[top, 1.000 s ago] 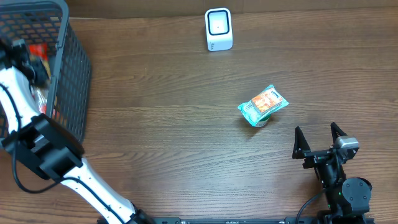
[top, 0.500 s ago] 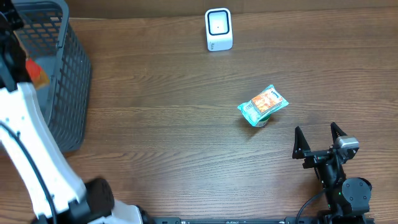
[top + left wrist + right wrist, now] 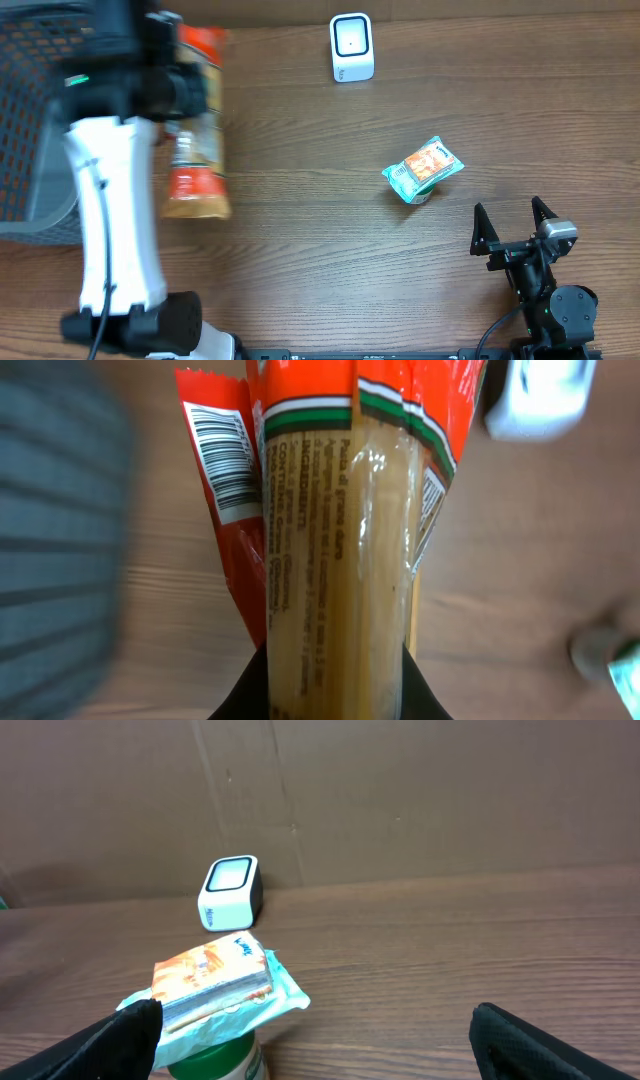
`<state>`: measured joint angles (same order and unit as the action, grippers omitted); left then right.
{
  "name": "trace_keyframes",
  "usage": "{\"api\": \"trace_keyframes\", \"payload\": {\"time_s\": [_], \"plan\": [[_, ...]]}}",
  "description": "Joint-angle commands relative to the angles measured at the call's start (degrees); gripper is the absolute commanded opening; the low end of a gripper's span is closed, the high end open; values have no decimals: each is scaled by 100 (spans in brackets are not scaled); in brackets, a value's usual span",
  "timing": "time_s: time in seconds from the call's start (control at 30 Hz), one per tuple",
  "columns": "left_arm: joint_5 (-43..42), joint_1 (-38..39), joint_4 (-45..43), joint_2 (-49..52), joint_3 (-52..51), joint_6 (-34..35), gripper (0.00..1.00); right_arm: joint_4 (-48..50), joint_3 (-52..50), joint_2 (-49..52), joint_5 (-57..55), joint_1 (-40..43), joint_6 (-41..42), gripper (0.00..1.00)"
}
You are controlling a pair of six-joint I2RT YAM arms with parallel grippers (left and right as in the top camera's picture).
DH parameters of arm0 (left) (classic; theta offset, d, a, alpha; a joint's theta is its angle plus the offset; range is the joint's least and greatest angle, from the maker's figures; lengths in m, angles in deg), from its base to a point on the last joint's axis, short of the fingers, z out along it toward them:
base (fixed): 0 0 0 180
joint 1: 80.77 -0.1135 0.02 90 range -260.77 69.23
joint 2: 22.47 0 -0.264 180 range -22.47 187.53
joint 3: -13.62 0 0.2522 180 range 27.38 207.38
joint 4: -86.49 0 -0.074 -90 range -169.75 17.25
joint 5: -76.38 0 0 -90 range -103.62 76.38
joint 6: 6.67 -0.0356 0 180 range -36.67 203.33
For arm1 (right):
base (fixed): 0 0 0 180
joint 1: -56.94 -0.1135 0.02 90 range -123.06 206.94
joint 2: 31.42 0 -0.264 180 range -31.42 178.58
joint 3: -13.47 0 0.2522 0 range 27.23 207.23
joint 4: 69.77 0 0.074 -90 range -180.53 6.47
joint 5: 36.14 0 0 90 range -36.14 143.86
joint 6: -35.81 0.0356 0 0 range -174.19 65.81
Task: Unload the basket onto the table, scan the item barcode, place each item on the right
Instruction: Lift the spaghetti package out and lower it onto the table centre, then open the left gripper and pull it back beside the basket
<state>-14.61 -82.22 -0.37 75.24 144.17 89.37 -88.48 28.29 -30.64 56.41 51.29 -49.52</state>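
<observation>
The spaghetti pack (image 3: 340, 540) hangs by the basket. It goes away, back and down onto the table short of the snack packet next in my left gripper.
A long pack of spaghetti (image 3: 195, 150), orange-red with a clear window, hangs above the table just right of the basket. My left gripper (image 3: 178, 88) is shut on it. In the left wrist view the pack (image 3: 340, 540) fills the middle, with the fingers (image 3: 250, 695) on either side of its lower end. A barcode (image 3: 225, 460) shows on a separate red packet held with it. The white scanner (image 3: 351, 47) stands at the back centre, blurred in the left wrist view's top right corner (image 3: 540, 400). My right gripper (image 3: 510, 228) stands open and holds nothing at the front right.
The dark plastic basket (image 3: 40, 120) fills the back left corner. An orange and teal snack packet (image 3: 423, 168) lies on a green-lidded bottle (image 3: 215, 1055) right of centre, just beyond my right gripper (image 3: 315, 1030). A cardboard wall (image 3: 400, 800) backs the table.
My left arm has risen out of the basket and swung right, carrying the spaghetti pack over the table. The right arm has not moved.
</observation>
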Motion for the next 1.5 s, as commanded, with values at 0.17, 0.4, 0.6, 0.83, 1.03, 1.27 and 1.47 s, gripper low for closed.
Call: {"api": "trace_keyframes", "payload": {"time_s": [0.17, 0.4, 0.6, 0.83, 1.03, 1.27, 1.47], "plan": [[-354, 1504, -1851, 317, -3237, 1394, 4, 31, -61, -61, -4, 15, -24, 100], [-20, 2267, -3659, 326, -4706, 1661, 4, 31, -61, -61, -4, 15, -22, 100], [-7, 2323, -3786, 326, -4850, 1799, 47, 31, -61, -61, -4, 15, -22, 100], [-74, 2312, -3718, 286, -4747, 1794, 88, 31, -61, -61, -4, 15, -22, 100], [-31, 2192, -2955, 101, -4072, 1591, 88, 31, -61, -61, -4, 15, -22, 100], [616, 1753, -1996, 17, -3517, 1451, 93, 31, -61, -61, -4, 15, -22, 100], [586, 909, -1567, 17, -3521, 1624, 93, 31, -61, -61, -4, 15, -22, 100]]}}
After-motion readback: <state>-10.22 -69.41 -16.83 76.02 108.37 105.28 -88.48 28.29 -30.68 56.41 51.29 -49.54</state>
